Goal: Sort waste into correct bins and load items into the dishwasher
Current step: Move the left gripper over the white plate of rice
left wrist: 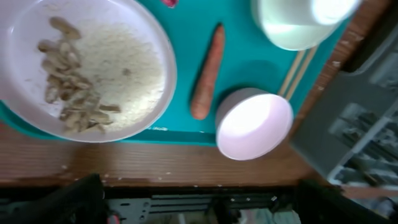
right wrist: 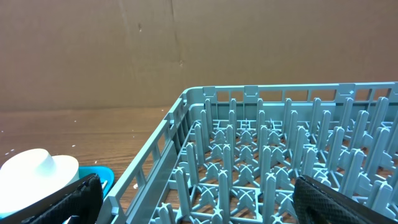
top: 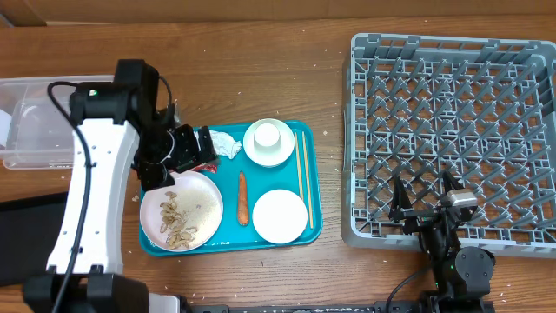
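Note:
My left gripper lowers onto the plate's rim toward the carrot next, where bare teal tray between plate (top: 204, 202) and carrot leaves a finger room.
On the teal tray (top: 317, 228) lie a white plate (top: 204, 202) with pale food scraps (top: 178, 222), an orange carrot (top: 243, 198), a white bowl (top: 281, 215), a second bowl holding a small cup (top: 268, 142), chopsticks (top: 302, 165) and a crumpled tissue (top: 228, 146). A red wrapper (top: 208, 165) peeks out under my left gripper (top: 193, 149), which hovers open over the tray's back left. The left wrist view looks down on the plate (left wrist: 134, 34), carrot (left wrist: 207, 71) and bowl (left wrist: 255, 121). My right gripper (top: 424, 196) stands open and empty over the grey dishwasher rack (top: 452, 113).
A clear tub (top: 30, 122) stands at the far left, with the black tray (top: 26, 235) in front of it. The rack's wall (right wrist: 155, 155) rises between my right gripper (right wrist: 199, 205) and the teal tray (right wrist: 104, 177).

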Controlling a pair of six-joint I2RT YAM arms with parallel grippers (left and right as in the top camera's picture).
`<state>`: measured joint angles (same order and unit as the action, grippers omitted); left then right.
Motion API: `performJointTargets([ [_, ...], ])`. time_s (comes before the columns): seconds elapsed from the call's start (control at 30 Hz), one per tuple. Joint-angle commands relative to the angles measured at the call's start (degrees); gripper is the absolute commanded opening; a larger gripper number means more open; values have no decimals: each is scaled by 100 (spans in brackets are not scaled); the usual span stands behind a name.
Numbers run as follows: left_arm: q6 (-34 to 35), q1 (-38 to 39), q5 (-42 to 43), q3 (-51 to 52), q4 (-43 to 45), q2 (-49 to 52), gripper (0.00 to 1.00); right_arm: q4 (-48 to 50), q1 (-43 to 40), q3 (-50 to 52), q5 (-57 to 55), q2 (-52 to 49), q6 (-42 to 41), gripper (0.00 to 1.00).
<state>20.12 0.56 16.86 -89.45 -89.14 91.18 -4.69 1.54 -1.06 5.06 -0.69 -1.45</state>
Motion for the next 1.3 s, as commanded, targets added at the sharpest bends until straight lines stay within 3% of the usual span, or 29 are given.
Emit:
performJointTargets([
  [0.0, 767, 136, -979, 251, -9, -13, 100, 28, 22, 59, -52, 46, -24, 100],
  [0.23, 1482, 511, -1453, 874, 579, -186, 100, 28, 22, 59, -52, 46, -24, 100],
  [0.47, 1628, 660, -1342, 1569, 1742, -85, 100, 28, 22, 59, -52, 46, -24, 100],
  [0.73, 1438, 756, -1290, 1836, 1694, -42, 100, 26, 22, 59, -52, 46, -24, 100],
  [0.97, 1615, 1010, -1366, 2629, 2610, -42, 100, 28, 22, 59, -52, 46, -24, 100],
  [1.17, 1764, 1193, -2041, 2997, 3263, -42, 93, 26, 22, 59, -52, 46, -24, 100],
  [1.27, 1759, 1196, -2214, 3021, 3429, -39, 83, 28, 22, 59, -52, 46, -24, 100],
])
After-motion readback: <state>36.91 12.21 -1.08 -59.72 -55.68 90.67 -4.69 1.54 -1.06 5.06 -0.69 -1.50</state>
